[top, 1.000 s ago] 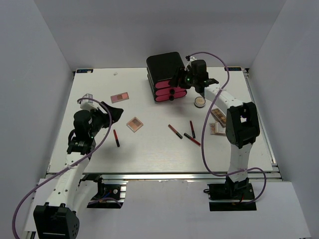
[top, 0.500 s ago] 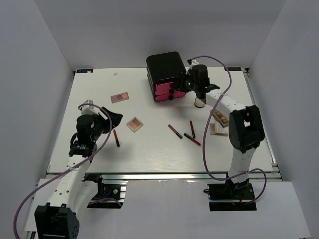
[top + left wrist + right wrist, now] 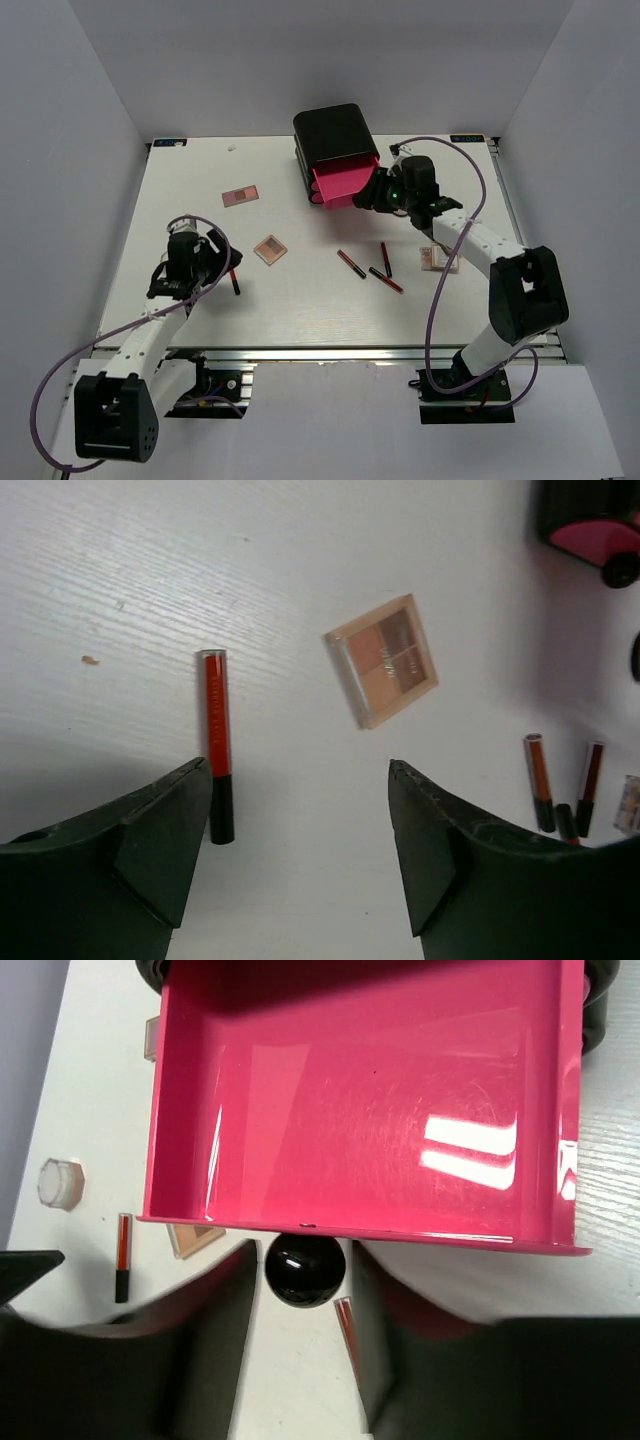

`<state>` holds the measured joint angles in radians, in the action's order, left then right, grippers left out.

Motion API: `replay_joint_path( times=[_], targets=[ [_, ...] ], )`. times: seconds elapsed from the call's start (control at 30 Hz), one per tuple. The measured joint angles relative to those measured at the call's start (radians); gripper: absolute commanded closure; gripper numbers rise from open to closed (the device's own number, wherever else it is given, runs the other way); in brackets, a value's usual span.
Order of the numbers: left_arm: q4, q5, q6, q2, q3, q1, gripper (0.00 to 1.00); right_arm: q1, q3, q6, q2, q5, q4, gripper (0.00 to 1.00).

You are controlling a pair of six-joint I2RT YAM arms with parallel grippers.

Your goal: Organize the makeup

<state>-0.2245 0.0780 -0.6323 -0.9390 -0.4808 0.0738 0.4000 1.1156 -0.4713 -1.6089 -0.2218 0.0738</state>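
Observation:
My left gripper lowers and centers its open fingers over the stick's red part (image 3: pixel 234 276) (image 3: pixel 219 745) by the black end next, as the stick lies below, nearer one finger.
The makeup lies scattered on the white table. A red-and-black stick (image 3: pixel 215 745) (image 3: pixel 233 276) lies just beside the left finger of my left gripper (image 3: pixel 300 770) (image 3: pixel 214 264), which is open and empty above the table. A tan square palette (image 3: pixel 382 660) (image 3: pixel 270 248) lies just beyond it. My right gripper (image 3: pixel 300 1290) (image 3: pixel 372 193) is shut on the black knob (image 3: pixel 304 1268) of the top pink drawer (image 3: pixel 360 1100) (image 3: pixel 345 181), which stands pulled out and empty. Three more sticks (image 3: pixel 351 263) (image 3: pixel 385 258) (image 3: pixel 386 279) lie mid-table.
The black box (image 3: pixel 333 132) with the drawers stands at the back centre. A pink palette (image 3: pixel 240 195) lies back left and another palette (image 3: pixel 437 259) under the right arm. A small clear cap (image 3: pixel 58 1182) sits on the table at the left of the right wrist view.
My right gripper closed on the top drawer's knob and drew the drawer out toward the front. My left arm moved nearer and down over the red stick, still open.

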Motion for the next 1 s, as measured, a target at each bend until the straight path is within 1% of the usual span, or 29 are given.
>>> replay_joint_path(
  times=[0.07,0.1,0.2,0.33,0.43,0.63,0.73,0.77,0.87,0.9,0.97,1.0],
  targets=[
    [-0.007,-0.018,0.012,-0.034,0.0,0.0,0.28,0.0,-0.009,0.0,0.008,-0.001,0.0,0.4],
    [-0.008,-0.03,0.019,-0.053,0.0,0.0,0.34,0.0,-0.011,0.003,0.01,-0.002,0.0,0.36],
    [-0.011,-0.066,0.037,-0.13,0.0,0.0,0.44,0.0,-0.013,0.019,0.012,-0.005,-0.004,0.33],
    [-0.047,-0.136,0.054,-0.259,-0.027,0.021,0.46,0.0,-0.013,0.044,0.022,-0.006,-0.013,0.32],
    [-0.074,-0.192,0.065,-0.343,-0.066,0.063,0.46,0.0,-0.026,0.065,0.049,-0.01,-0.021,0.31],
    [-0.101,-0.29,0.084,-0.46,-0.162,0.153,0.46,0.0,-0.066,0.116,0.122,-0.013,-0.021,0.3],
    [-0.122,-0.336,0.09,-0.505,-0.201,0.179,0.52,0.0,-0.088,0.142,0.152,-0.013,-0.024,0.29],
    [-0.128,-0.354,0.094,-0.516,-0.209,0.183,0.57,0.0,-0.094,0.151,0.162,-0.013,-0.024,0.29],
    [-0.131,-0.379,0.099,-0.536,-0.221,0.189,0.68,0.0,-0.101,0.185,0.183,-0.016,-0.031,0.26],
    [-0.127,-0.384,0.1,-0.54,-0.223,0.19,0.77,0.0,-0.101,0.201,0.191,-0.017,-0.034,0.24],
    [-0.116,-0.389,0.106,-0.546,-0.226,0.191,0.85,-0.001,-0.102,0.245,0.213,-0.021,-0.048,0.2],
    [-0.113,-0.389,0.109,-0.546,-0.226,0.192,0.93,-0.002,-0.106,0.277,0.229,-0.024,-0.055,0.18]
  ],
)
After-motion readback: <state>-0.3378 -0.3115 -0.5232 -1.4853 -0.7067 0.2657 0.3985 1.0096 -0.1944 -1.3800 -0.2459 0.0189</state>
